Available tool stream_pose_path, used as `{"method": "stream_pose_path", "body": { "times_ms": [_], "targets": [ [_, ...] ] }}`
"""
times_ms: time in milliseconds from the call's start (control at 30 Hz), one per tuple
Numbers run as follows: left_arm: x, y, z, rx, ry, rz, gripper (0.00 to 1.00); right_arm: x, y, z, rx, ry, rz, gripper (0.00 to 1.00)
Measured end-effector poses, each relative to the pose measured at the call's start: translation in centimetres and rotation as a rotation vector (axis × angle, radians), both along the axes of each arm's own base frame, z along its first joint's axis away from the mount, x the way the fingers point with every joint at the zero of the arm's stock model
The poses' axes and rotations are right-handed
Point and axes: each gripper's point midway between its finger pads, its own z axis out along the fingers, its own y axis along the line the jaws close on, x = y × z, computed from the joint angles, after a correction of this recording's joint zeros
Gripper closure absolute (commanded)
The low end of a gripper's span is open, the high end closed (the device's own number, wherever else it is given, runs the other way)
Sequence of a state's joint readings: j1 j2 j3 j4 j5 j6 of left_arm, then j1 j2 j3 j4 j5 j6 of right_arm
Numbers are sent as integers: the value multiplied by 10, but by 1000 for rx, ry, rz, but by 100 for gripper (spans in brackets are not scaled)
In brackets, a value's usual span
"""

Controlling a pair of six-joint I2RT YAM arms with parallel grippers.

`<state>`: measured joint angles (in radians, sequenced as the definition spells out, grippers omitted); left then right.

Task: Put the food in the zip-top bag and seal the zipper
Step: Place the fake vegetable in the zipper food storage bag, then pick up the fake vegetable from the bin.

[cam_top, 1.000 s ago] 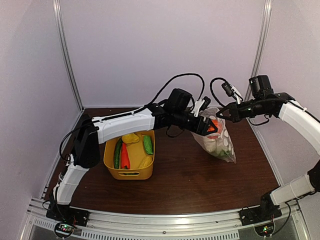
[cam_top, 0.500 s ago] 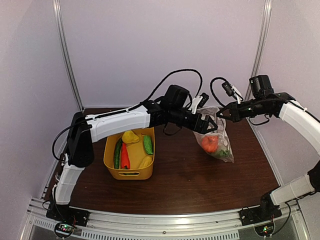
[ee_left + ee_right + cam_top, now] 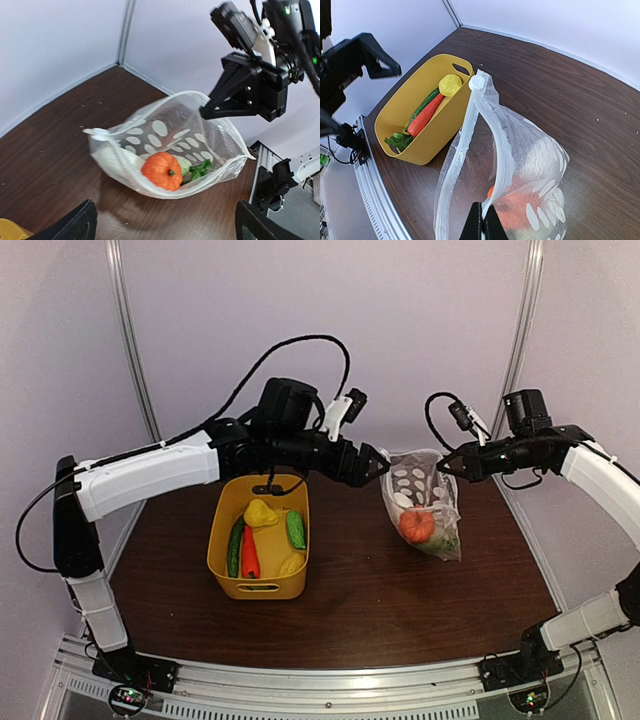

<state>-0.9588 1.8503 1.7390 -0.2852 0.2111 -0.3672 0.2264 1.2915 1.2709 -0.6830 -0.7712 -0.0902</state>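
The green piece point(image 3: 296, 530) lies below the robot's left gripper and to its left in the top view, still outside the bag, so the left gripper will move across to the tub and go down around it.
The polka-dot zip-top bag point(image 3: 421, 502) hangs open at centre right, its bottom on the table. My right gripper point(image 3: 446, 468) is shut on the bag's mouth edge point(image 3: 482, 221) and holds it up. The zipper point(image 3: 463, 144) is open, with its white slider point(image 3: 477, 82) at one end. In the bag lie an orange pumpkin point(image 3: 161, 170), a white piece point(image 3: 114, 157) and a green leafy piece point(image 3: 201, 169). My left gripper point(image 3: 376, 465) is open and empty point(image 3: 167, 229), raised a little left of the bag's mouth.
The yellow tub point(image 3: 222, 568) stands left of the bag. It holds a cucumber point(image 3: 235, 546), a red-orange carrot point(image 3: 250, 556), yellow pieces point(image 3: 260, 512) and a green piece point(image 3: 296, 529). Walls close in the table at the back and sides.
The pumpkin left my left gripper and dropped to the bottom of the bag. My left gripper then drew back up and to the left, out of the bag's mouth. The right arm held still.
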Motion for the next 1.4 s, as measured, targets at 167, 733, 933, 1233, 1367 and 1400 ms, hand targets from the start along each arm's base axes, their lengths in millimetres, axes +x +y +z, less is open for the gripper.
{"method": "stream_pose_path", "body": {
  "times_ms": [167,733,933,1233,1367,1400],
  "targets": [
    [46,73,12,76,-82,198,9,0,-1,0,0,-2,-2,100],
    [69,204,-165,617,110,430,33,1,-2,1,-11,-15,-5,100],
    [77,211,-190,626,189,442,36,1,-3,1,-14,-16,-7,100],
    [82,202,-213,612,297,441,27,2,-4,0,-19,-19,-10,100],
    [86,190,-212,563,335,440,31,2,-4,0,-19,-19,-10,100],
    [87,186,-213,551,348,437,31,2,-4,0,-20,-19,-11,100]
  ]
}}
